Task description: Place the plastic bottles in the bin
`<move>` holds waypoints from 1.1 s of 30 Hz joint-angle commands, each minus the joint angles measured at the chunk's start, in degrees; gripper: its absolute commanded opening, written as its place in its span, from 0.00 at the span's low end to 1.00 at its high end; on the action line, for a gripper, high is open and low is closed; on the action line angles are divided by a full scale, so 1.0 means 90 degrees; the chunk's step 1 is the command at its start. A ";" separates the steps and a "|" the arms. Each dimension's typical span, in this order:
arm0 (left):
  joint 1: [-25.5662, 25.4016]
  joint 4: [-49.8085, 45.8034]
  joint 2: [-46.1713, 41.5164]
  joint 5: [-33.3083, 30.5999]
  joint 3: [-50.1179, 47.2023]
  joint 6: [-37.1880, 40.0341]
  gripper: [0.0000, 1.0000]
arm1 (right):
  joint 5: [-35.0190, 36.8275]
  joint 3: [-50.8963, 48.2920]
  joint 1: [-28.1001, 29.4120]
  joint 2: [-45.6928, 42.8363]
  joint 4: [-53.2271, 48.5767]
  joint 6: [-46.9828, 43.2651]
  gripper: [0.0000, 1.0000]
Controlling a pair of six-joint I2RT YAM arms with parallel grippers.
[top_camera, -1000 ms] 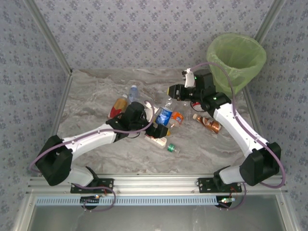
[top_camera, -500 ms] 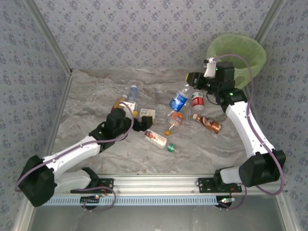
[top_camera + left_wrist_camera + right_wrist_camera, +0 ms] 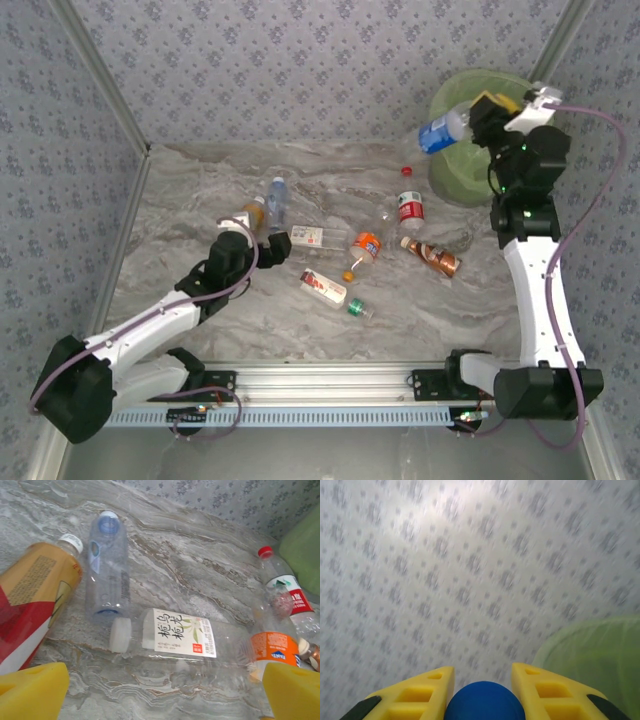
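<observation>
The loose end of the blue-labelled bottle sticks out past the bin's rim, so I will next turn my right gripper toward the bin [image 3: 470, 170] and go down into the bin's green-lined opening [image 3: 464, 92] to release the bottle.
My right gripper [image 3: 482, 110] is shut on a blue-labelled bottle [image 3: 440, 132], held high at the near-left rim of the green-lined bin [image 3: 470, 170]. In the right wrist view its blue end [image 3: 485, 704] sits between the yellow fingers [image 3: 415, 696], with the bin [image 3: 595, 655] at lower right. My left gripper [image 3: 278, 242] stands open just left of a white-labelled clear bottle [image 3: 175, 639]. Near it lie a blue-capped clear bottle [image 3: 106, 565], a red-and-yellow bottle [image 3: 35, 597], an orange-labelled bottle [image 3: 272, 647] and a red-capped bottle [image 3: 282, 587]. A coppery bottle [image 3: 432, 257] lies further right.
A small red-and-white bottle [image 3: 325, 288] and a green-capped piece [image 3: 358, 308] lie toward the front of the marble tabletop [image 3: 200, 190]. Patterned walls close in the back and both sides. An aluminium rail [image 3: 330, 378] runs along the near edge.
My right arm has lifted the blue-labelled bottle from the pile up and right to the bin's rim. My left arm has drawn back to the left, off the pile.
</observation>
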 commanded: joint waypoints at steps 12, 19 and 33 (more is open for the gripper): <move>0.0153 0.0002 -0.0110 -0.0156 -0.0214 -0.0321 0.99 | 0.2259 -0.0111 -0.0257 0.0871 0.2475 -0.3117 0.00; 0.0160 0.0021 -0.0149 -0.0025 -0.0208 -0.0262 0.99 | 0.2476 0.0376 -0.0269 0.1732 0.1400 -0.3843 0.04; 0.0168 -0.0110 -0.0253 0.0386 -0.0154 -0.0079 0.99 | 0.1959 0.2257 -0.0836 0.3180 -0.1969 -0.2368 0.47</move>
